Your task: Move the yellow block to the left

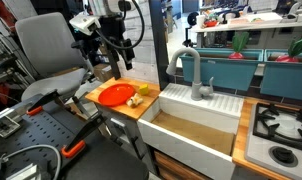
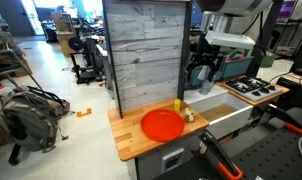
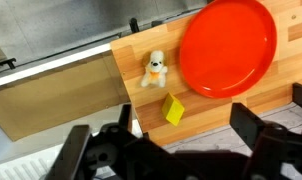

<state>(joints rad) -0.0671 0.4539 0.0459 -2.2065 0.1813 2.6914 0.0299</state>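
My open gripper is above the yellow block beside the orange-red plate, so it needs to go down toward the counter next until its two fingers are on both sides of the block.
The yellow block is a tiny bright yellow chunk lying on the wooden counter, near its edge and just beside the round orange-red plate. In both exterior views it sits next to the plate. My gripper is open and empty. Its two dark fingers hang well above the block and off to one side of it. In the exterior views the gripper hangs above the counter, clear of everything.
A small cream-yellow toy lies just past the block, toward the sink. The plate takes up about a third of the counter. A faucet stands behind the sink and a stove lies beyond it.
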